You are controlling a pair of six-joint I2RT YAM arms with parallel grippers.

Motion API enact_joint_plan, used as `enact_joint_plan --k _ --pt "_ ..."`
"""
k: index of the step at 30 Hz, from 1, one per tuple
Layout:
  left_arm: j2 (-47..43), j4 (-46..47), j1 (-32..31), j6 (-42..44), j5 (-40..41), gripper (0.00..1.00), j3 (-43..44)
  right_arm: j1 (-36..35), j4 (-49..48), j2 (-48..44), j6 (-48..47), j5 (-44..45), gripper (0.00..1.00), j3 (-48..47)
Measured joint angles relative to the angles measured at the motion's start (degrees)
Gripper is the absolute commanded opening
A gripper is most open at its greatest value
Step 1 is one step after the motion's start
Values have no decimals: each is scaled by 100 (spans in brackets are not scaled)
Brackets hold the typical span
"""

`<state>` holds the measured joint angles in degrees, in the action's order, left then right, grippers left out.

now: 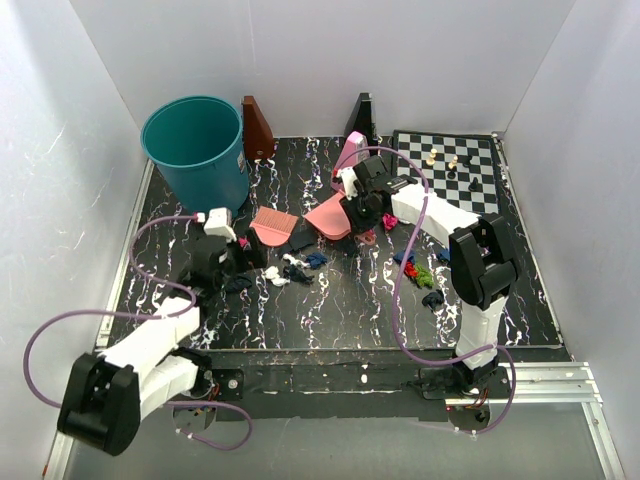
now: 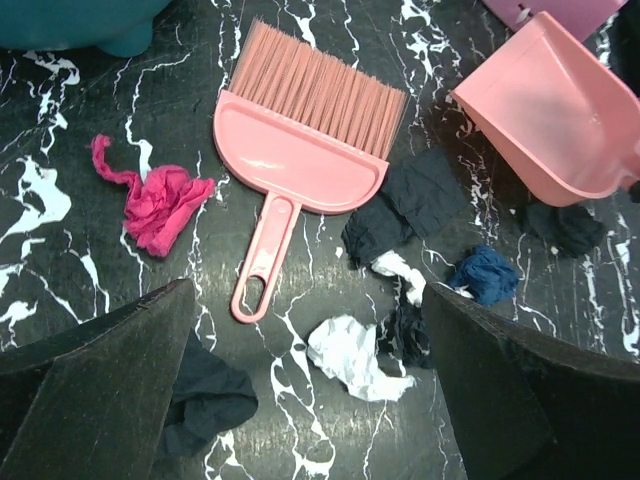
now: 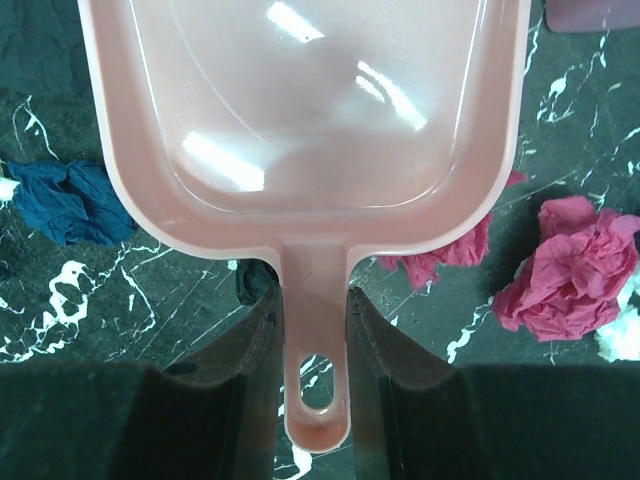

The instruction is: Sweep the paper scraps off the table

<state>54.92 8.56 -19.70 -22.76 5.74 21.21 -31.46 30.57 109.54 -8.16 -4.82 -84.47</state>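
I will lower my left gripper to the pink brush (image 2: 300, 160) next and grab the brush's handle between its hole and head.
My right gripper (image 3: 315, 310) is shut on the handle of the pink dustpan (image 3: 310, 110), whose pan (image 1: 328, 217) sits mid-table. A pink brush (image 2: 300, 160) lies flat on the black marbled table (image 1: 340, 300), its handle pointing toward my left gripper (image 2: 310, 390). That gripper hovers open, nothing between its fingers (image 2: 100, 390). Paper scraps lie under and around it: a white wad (image 2: 350, 355), a magenta wad (image 2: 160, 205), a dark blue wad (image 2: 485, 272). More magenta scraps (image 3: 575, 275) and a blue one (image 3: 70, 200) lie beside the dustpan. Red and green scraps (image 1: 418, 272) lie right of centre.
A teal bin (image 1: 197, 150) stands at the back left. A chessboard (image 1: 450, 160) with a few small pieces occupies the back right corner. A brown wedge (image 1: 257, 128) and a black one (image 1: 360, 115) lean at the back wall. White walls enclose three sides.
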Motion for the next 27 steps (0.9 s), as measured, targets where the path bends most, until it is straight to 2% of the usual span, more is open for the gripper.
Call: enact_joint_plan --k 2,6,9,18,23,27 --pt "409 -275 -61 85 94 98 402 0 50 -2 146 42 29 0" --pt "955 -822 -203 341 280 97 1062 11 146 -2 431 105 53 0" --pt "1287 -1115 -293 584 442 94 1366 28 149 -2 608 92 61 -2" --pt "2671 -1937 -358 1156 496 81 2192 33 33 -87 1062 184 70 87" --pt "3316 -2247 -367 1349 476 63 2597 33 -225 -754 1191 291 71 568" --pt "3676 -2435 -367 1453 461 61 2846 37 -382 -1123 1252 293 71 658"
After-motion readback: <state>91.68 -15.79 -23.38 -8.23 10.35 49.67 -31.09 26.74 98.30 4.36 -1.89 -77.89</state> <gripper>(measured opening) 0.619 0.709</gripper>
